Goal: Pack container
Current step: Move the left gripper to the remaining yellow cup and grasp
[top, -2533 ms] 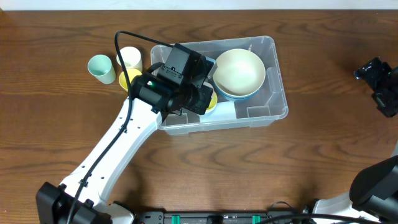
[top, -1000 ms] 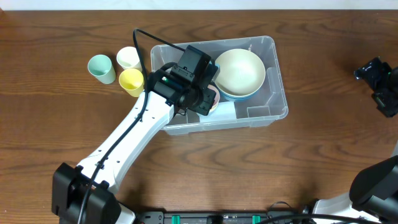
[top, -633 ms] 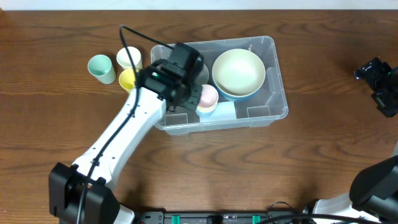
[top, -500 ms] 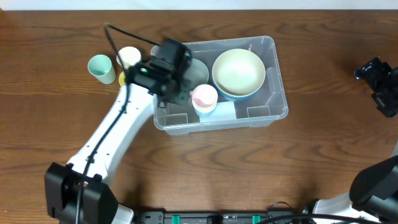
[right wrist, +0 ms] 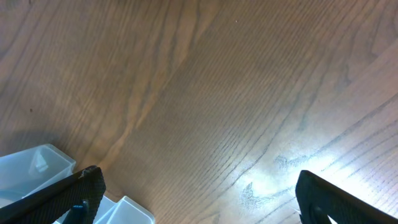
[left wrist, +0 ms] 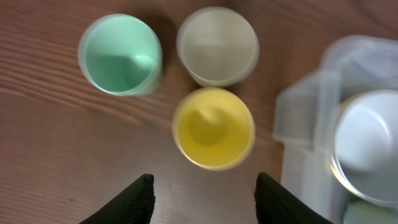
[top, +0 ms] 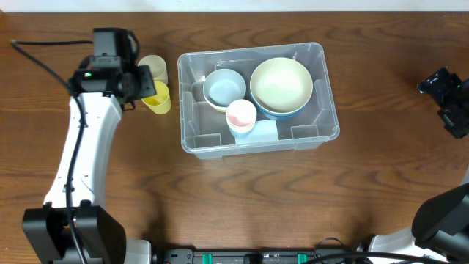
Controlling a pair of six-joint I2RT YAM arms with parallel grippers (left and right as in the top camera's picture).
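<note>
The left gripper moves down onto the yellow cup's rim (top: 147, 100) on the side away from the container (top: 321, 55) next, since that rim stands clear of the cream cup.
The container (top: 321, 55) is a clear bin at mid table. Inside it are a small blue bowl (top: 224, 87), a big cream bowl (top: 281, 86) nested in a blue one, and a pink cup (top: 241, 116). My left gripper (top: 130, 82) hovers left of the bin, above the loose cups. In the left wrist view the left gripper (left wrist: 205, 199) is open and empty, just short of the yellow cup (left wrist: 213, 128), with the green cup (left wrist: 120, 54) and cream cup (left wrist: 217, 45) beyond. My right gripper (top: 445, 99) rests far right, with the right gripper (right wrist: 199, 199) open over bare wood.
The yellow cup (top: 157, 97) and cream cup (top: 152, 67) stand close against the bin's left wall. The green cup is hidden under my left arm in the overhead view. A corner of the container (right wrist: 31, 165) shows in the right wrist view.
My left gripper let go of the pink cup inside the container and swung left over the loose cups, its jaws wider. The right arm has not moved.
</note>
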